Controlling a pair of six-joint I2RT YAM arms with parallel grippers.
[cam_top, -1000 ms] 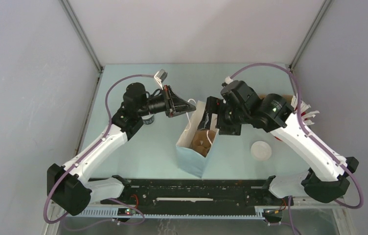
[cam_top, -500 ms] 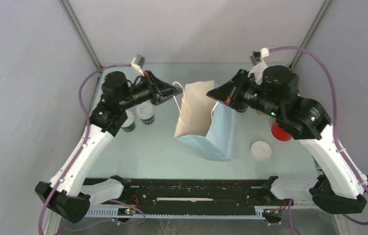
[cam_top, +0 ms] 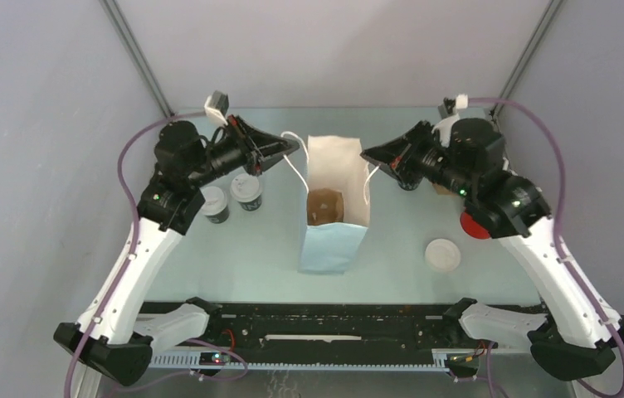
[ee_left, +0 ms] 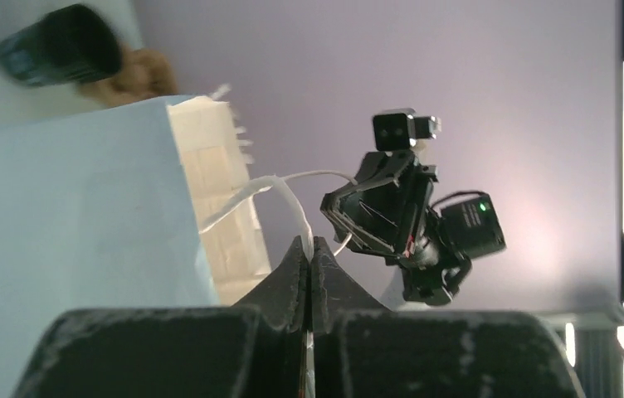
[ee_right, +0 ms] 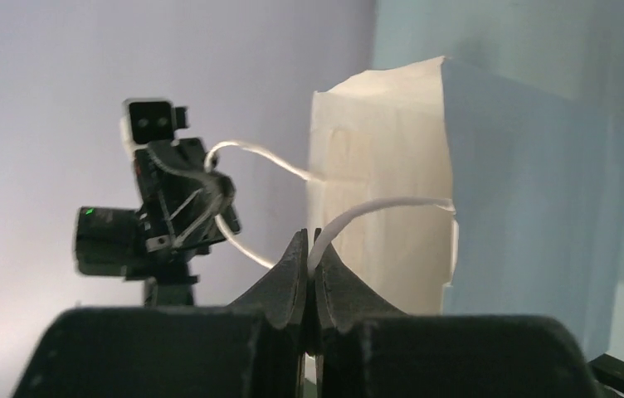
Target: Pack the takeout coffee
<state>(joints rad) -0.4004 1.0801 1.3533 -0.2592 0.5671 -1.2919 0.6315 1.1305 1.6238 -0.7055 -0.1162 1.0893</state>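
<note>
The carrier (cam_top: 324,207) sits inside, so my right gripper next needs to lower and swing outward toward the tabletop at the bag's base (cam_top: 362,255) below it, releasing the white handle.
A light blue paper bag (cam_top: 332,240) stands upright at the table's centre with its mouth open, a brown cardboard carrier (cam_top: 324,207) at its bottom. My left gripper (cam_top: 296,148) is shut on the bag's left white handle (ee_left: 280,186). My right gripper (cam_top: 364,154) is shut on the right white handle (ee_right: 375,207). Both hold the handles apart at the bag's top edge. Two dark coffee cups with white lids (cam_top: 214,203) (cam_top: 247,191) stand left of the bag, under the left arm.
A loose white lid (cam_top: 442,254) lies on the table right of the bag. A red round thing (cam_top: 476,224) sits partly under the right arm. The enclosure's grey walls close in on both sides and behind.
The right gripper left the bag's mouth and shut on the right handle. Both arms rose and drew apart, and the bag went from tilted to upright and open.
</note>
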